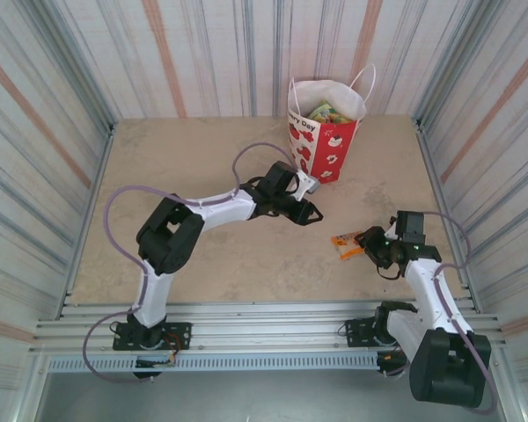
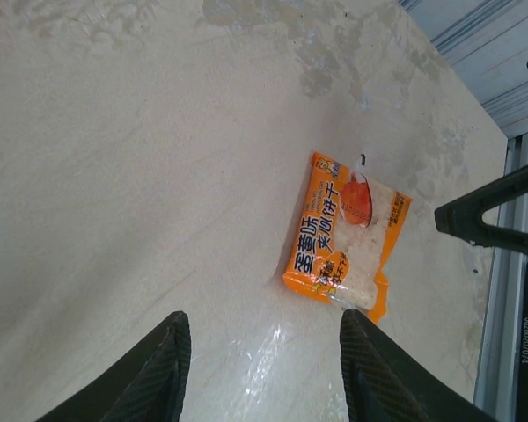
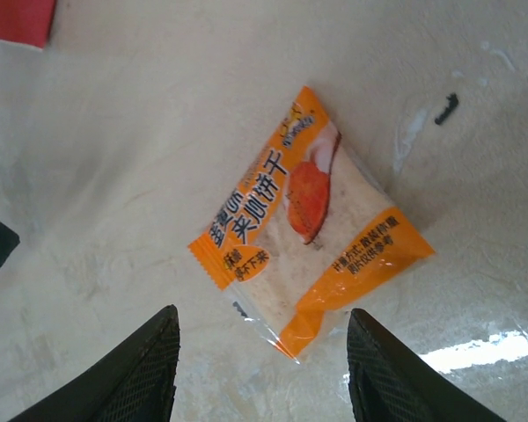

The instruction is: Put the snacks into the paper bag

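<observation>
I should next lower the open fingers of my right gripper over the packet's near orange strip [image 1: 353, 252] [image 3: 341, 274] and close them, since it lies just below my right gripper and the fingers are still too high to grip it.
One orange snack packet [image 1: 347, 245] lies flat on the table right of centre; it also fills the middle of the right wrist view [image 3: 310, 215] and sits ahead in the left wrist view [image 2: 346, 236]. My right gripper [image 1: 376, 249] hovers just right of it, open, with the packet's near corner between the spread fingertips [image 3: 260, 374]. My left gripper [image 1: 309, 212] is open and empty over bare table in front of the paper bag [image 1: 326, 141]. The bag stands upright at the back, with several yellow and green packets [image 1: 327, 113] showing in its mouth.
Striped walls [image 1: 53, 97] enclose the table on three sides. A metal rail [image 1: 246, 312] runs along the near edge by the arm bases. A red corner of the bag [image 3: 16, 19] shows at the top left of the right wrist view.
</observation>
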Controlling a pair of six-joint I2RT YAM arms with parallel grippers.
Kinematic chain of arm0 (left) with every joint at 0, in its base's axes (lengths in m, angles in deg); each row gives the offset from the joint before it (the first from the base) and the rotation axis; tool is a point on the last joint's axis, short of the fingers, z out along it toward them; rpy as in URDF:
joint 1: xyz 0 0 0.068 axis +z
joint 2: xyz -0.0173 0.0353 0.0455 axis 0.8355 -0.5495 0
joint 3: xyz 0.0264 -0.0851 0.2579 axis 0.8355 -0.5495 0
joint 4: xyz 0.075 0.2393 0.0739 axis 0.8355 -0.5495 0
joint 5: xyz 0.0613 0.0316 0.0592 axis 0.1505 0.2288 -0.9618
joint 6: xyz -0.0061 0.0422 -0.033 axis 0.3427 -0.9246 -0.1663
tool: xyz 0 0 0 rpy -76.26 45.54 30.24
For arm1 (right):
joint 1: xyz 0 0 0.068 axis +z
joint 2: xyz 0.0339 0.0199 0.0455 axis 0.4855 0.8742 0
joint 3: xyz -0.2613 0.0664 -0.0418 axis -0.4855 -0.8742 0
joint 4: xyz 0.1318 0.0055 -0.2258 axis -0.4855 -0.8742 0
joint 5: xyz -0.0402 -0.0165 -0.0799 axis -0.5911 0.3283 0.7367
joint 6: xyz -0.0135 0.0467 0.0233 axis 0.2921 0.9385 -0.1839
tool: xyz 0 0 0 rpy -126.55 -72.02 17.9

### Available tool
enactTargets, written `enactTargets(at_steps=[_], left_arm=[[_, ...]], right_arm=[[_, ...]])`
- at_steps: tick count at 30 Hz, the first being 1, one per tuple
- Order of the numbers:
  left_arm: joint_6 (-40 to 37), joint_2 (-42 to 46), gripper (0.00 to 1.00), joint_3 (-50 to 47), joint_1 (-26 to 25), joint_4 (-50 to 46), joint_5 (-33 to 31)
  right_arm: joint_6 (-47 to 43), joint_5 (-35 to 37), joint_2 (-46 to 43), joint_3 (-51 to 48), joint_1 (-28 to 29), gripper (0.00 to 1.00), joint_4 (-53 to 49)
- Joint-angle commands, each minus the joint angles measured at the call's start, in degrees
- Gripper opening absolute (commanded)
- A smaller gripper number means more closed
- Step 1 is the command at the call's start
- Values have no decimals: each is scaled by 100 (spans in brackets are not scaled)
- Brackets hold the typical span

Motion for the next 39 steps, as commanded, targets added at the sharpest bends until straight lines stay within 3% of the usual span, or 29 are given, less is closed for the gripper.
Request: enactTargets(at_steps=[1,11,23,33,39], left_arm=[[195,-343,49,329,-145,80,291],[313,-796,47,797,-330,10,482],[178,-700,46,775,-328,-151,382],[48,-449,46,733,-306,-308,155],[-8,-77,45,497,-206,-297,-28]], right_arm=[[264,162,99,-58,-32,53,86],[-40,869,612,44,-236,56,301],[-196,330,1677,8,-273,50,1135],[-306,375,1707,-45,-273,5,1214],[-337,556,849,62,-273,0,822]])
